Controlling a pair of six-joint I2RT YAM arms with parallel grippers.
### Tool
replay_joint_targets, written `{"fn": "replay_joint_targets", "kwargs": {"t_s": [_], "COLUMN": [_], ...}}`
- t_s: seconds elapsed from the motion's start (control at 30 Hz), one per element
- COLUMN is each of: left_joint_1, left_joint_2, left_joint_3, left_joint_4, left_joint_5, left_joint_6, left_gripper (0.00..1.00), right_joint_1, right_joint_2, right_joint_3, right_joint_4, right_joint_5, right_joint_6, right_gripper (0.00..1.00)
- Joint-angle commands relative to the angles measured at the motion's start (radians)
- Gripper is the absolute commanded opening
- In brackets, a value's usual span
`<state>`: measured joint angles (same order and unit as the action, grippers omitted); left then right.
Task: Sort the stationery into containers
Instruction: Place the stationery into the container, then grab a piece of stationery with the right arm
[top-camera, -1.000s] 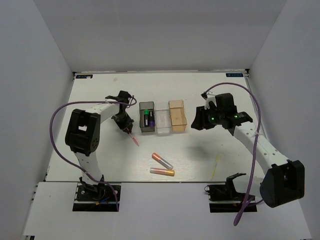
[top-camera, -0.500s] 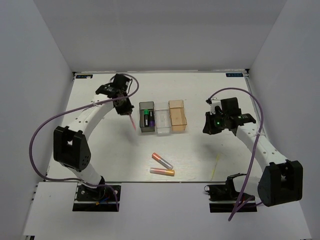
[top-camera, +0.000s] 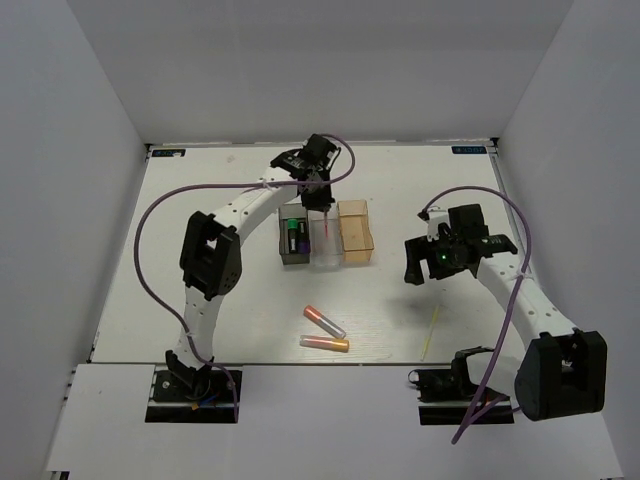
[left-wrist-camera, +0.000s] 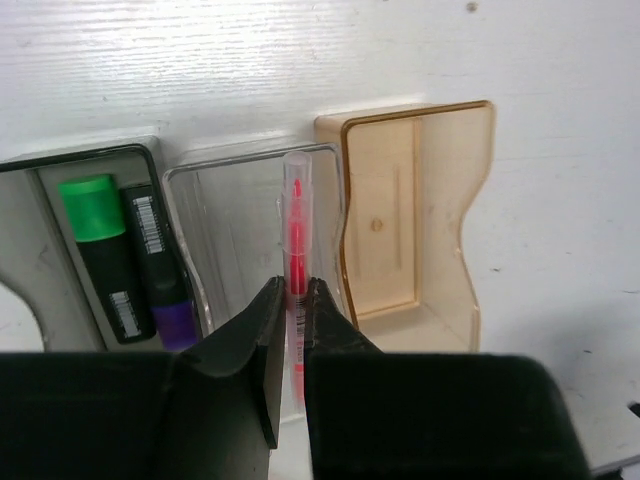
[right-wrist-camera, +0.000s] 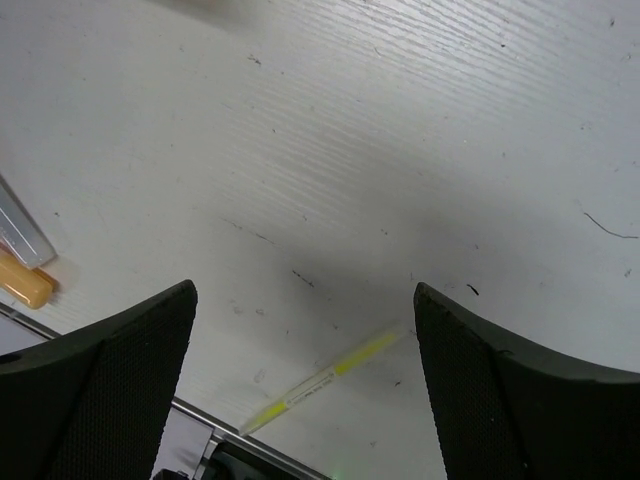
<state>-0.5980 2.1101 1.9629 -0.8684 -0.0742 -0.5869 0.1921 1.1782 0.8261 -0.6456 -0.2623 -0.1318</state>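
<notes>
The yellow pen's far end (top-camera: 435, 312) (right-wrist-camera: 392, 337) lies below and back of my right gripper, so my right gripper needs to bring its open, empty fingers back and down onto that end next.
My left gripper (left-wrist-camera: 295, 300) is shut on a thin pink pen (left-wrist-camera: 295, 225), which hangs tip-down over the clear container (left-wrist-camera: 250, 158); in the top view the gripper (top-camera: 321, 197) holds that pen (top-camera: 325, 229) above the middle bin (top-camera: 326, 258). The dark grey container (left-wrist-camera: 25, 230) holds a green-capped marker (left-wrist-camera: 95, 200) and a purple-capped marker (left-wrist-camera: 168, 315). The orange-tan container (left-wrist-camera: 445, 190) has nothing in it. My right gripper (right-wrist-camera: 303, 292) is open above the table, with a yellow pen (right-wrist-camera: 325, 378) lying below it. Two orange-pink tubes (top-camera: 323, 320) (top-camera: 325, 343) lie near the front.
The yellow pen (top-camera: 432, 333) lies close to the table's front edge, just ahead of the right arm's base. An orange tube (right-wrist-camera: 25, 285) shows at the left edge of the right wrist view. White walls close in the table on three sides.
The left arm has swung right from beside the dark grey bin to above the clear bin, carrying the pink pen. The right gripper has opened wide and drifted slightly nearer.
</notes>
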Motion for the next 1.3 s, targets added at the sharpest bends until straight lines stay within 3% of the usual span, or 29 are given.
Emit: {"fn": "replay_joint_targets", "kwargs": {"t_s": [0.0, 0.07, 0.1, 0.17, 0.2, 0.33, 0.43, 0.6, 0.7, 0.8, 0.93, 1.03, 1.27], "left_joint_1": [-0.008, -0.014, -0.016, -0.017, -0.02, -0.022, -0.026, -0.051, -0.077, -0.085, -0.092, -0.091, -0.094], "left_joint_2": [0.001, 0.004, 0.004, 0.005, 0.001, -0.012, -0.041, -0.211, -0.434, -0.61, -0.8, -0.939, -1.121], "left_joint_3": [0.044, 0.007, -0.01, -0.024, -0.027, -0.012, 0.005, -0.102, -0.345, -0.555, -0.854, -0.973, -1.145], "left_joint_4": [-0.008, 0.012, 0.017, 0.026, 0.029, 0.028, 0.017, 0.042, 0.104, 0.135, 0.169, 0.167, 0.146], "left_joint_5": [-0.013, -0.022, -0.021, -0.021, -0.021, -0.006, -0.003, -0.012, -0.038, -0.033, -0.036, -0.047, -0.029], "left_joint_6": [0.018, 0.016, 0.012, 0.013, 0.016, 0.024, 0.03, 0.038, 0.055, 0.041, 0.038, 0.039, -0.016], "left_gripper": [0.06, 0.15, 0.26, 0.32, 0.44, 0.57, 0.65, 0.65, 0.66, 0.74, 0.83, 0.9, 0.93], "right_joint_1": [-0.023, -0.031, -0.039, -0.049, -0.054, -0.074, -0.077, -0.08, -0.083, -0.08, -0.082, -0.079, -0.082], "right_joint_2": [-0.032, -0.032, -0.029, -0.025, -0.019, 0.012, 0.03, 0.047, 0.069, 0.103, 0.133, 0.147, 0.267], "right_joint_3": [-0.005, -0.004, -0.005, 0.001, 0.004, 0.042, 0.07, 0.108, 0.116, 0.091, 0.039, 0.022, 0.033], "right_joint_4": [-0.012, -0.022, -0.022, -0.038, -0.052, -0.109, -0.176, -0.322, -0.396, -0.431, -0.401, -0.362, -0.319], "right_joint_5": [0.012, 0.009, 0.009, 0.005, 0.005, 0.008, 0.009, 0.029, 0.028, 0.032, 0.072, 0.077, 0.075], "right_joint_6": [-0.003, -0.002, 0.0, -0.002, -0.003, 0.014, 0.001, -0.058, -0.062, -0.042, -0.005, 0.047, 0.119], "right_gripper": [0.9, 0.9, 0.9, 0.9, 0.84, 0.57, 0.54, 0.52, 0.52, 0.55, 0.58, 0.58, 0.58]}}
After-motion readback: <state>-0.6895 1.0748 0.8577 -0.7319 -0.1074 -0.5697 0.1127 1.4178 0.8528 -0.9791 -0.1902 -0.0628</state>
